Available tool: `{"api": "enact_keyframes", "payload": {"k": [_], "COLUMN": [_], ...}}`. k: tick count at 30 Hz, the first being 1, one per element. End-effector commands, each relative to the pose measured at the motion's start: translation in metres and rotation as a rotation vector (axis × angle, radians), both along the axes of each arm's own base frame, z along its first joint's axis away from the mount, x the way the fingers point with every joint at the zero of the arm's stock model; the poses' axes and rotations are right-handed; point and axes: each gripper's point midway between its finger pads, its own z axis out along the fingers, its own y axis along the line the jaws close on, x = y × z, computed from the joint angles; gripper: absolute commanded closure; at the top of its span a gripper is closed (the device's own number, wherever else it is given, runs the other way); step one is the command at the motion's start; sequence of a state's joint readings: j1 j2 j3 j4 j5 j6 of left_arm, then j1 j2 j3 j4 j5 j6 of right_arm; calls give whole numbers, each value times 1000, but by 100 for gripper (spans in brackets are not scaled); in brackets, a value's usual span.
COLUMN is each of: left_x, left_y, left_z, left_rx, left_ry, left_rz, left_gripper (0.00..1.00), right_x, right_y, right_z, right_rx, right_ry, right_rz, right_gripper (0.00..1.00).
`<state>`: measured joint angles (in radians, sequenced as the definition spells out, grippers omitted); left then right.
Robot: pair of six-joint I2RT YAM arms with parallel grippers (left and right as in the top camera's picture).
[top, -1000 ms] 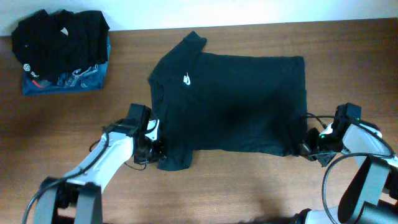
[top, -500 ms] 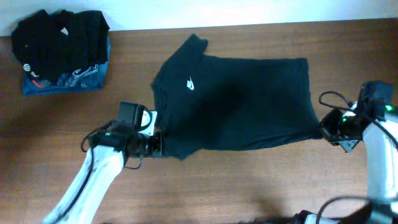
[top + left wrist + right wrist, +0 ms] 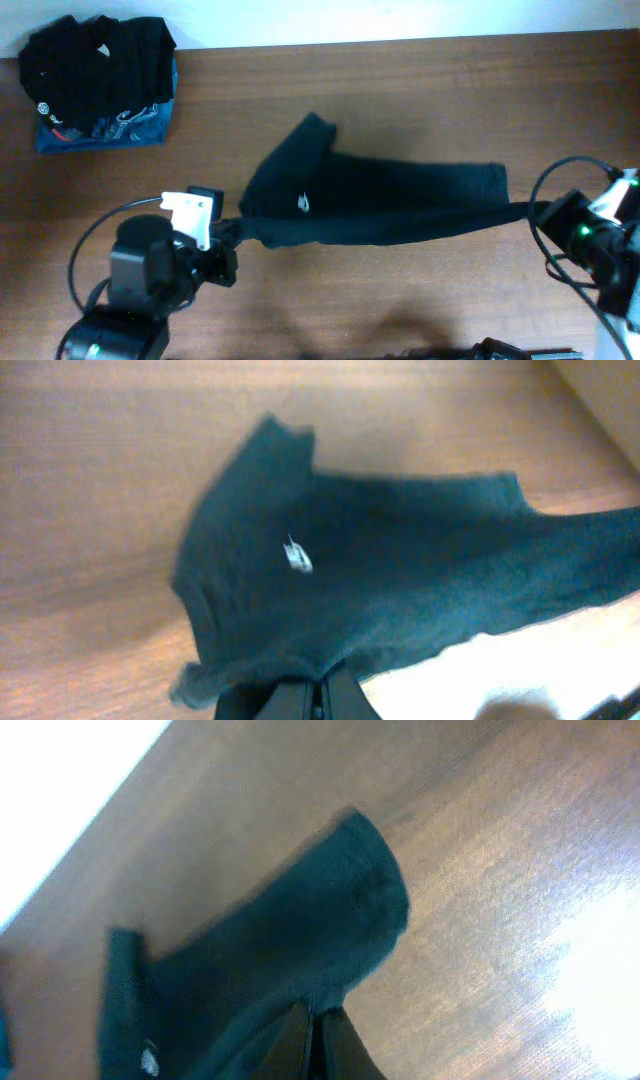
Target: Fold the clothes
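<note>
The tabletop beside the dark pile is bare and open outward, so I will next lift the shirt's corner in my left gripper, swing it outward and lower it there to let go.
A dark teal T-shirt [image 3: 370, 205] with a small white chest logo [image 3: 304, 203] hangs stretched between my two grippers above the wooden table. My left gripper [image 3: 228, 240] is shut on the shirt's near left corner, seen in the left wrist view [image 3: 318, 695] with the shirt [image 3: 390, 570] spread beyond it. My right gripper [image 3: 548, 210] is shut on the near right corner; the right wrist view [image 3: 312, 1038] shows the shirt [image 3: 290, 950] draping away from it. The shirt's far sleeve [image 3: 312, 130] still rests on the table.
A pile of dark clothes [image 3: 95, 60] sits on a blue folded garment [image 3: 110, 130] at the back left corner. The wooden table [image 3: 450, 90] reaches to a white wall at the back. Cables trail from both arms.
Both grippers have risen with the shirt's near corners. The shirt's near side lifted off the table, while its far part slid nearer along it.
</note>
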<state>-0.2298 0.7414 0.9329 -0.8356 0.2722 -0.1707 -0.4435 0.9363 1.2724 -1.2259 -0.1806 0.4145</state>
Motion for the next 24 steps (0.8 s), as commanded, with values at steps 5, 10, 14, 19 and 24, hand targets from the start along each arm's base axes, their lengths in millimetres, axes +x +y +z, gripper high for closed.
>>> {"api": "enact_keyframes", "payload": {"k": [5, 10, 14, 19, 24], "left_x": [-14, -45, -74, -103, -124], "left_y": [22, 43, 50, 57, 62], "left_z": [103, 172, 204, 233, 257], "left_rx": [64, 88, 82, 63, 49], "left_ry": [-255, -389, -451, -516, -590], "left_rz": [55, 123, 122, 129, 133], "left_gripper": [100, 99, 100, 99, 99], "right_x": [-32, -66, -86, -101, -115], "right_y": [14, 30, 40, 47, 55], "right_z": [114, 180, 204, 224, 244], "right_rx": [-167, -248, -280, -315, -346], "right_ry": [-224, -379, -447, -511, -585], "right_rz": [39, 38, 40, 40, 43], "right_gripper": [96, 96, 96, 96, 96]}}
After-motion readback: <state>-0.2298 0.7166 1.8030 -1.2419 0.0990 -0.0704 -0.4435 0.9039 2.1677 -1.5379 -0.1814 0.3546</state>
